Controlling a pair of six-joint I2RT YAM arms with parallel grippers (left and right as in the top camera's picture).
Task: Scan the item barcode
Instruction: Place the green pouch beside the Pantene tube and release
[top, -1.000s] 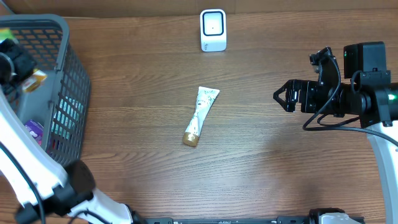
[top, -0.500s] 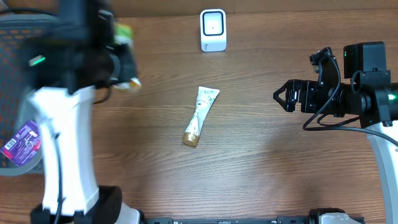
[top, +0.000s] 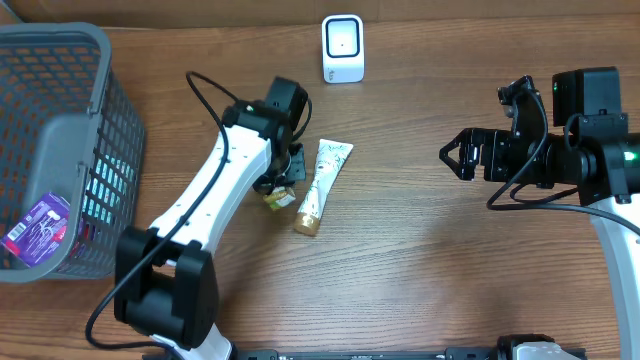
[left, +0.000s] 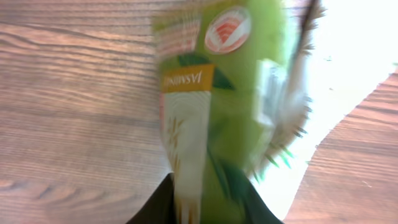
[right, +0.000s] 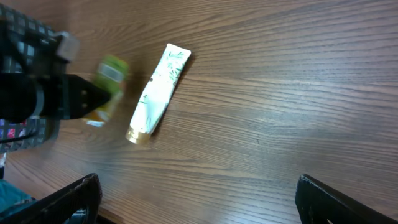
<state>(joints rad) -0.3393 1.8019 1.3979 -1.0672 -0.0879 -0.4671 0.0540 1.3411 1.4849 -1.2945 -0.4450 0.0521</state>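
My left gripper lowers the green packet onto the bare spot beside the white tube next and releases it, since it still hangs just above the table.
My left gripper is shut on a green packet and holds it low over the table, just left of a white tube with a gold cap. In the left wrist view the blurred green packet fills the space between the dark jaws of the gripper. A white scanner stands at the far edge of the table. My right gripper hangs open at the right, with nothing in it. The right wrist view shows the packet, the tube and the open gripper.
A grey plastic basket stands at the left, with a purple pack and other items inside. Bare wood lies between the tube and the right arm.
The left arm has swung out of the basket with the green packet and brought it down beside the tube. The right arm has not moved.
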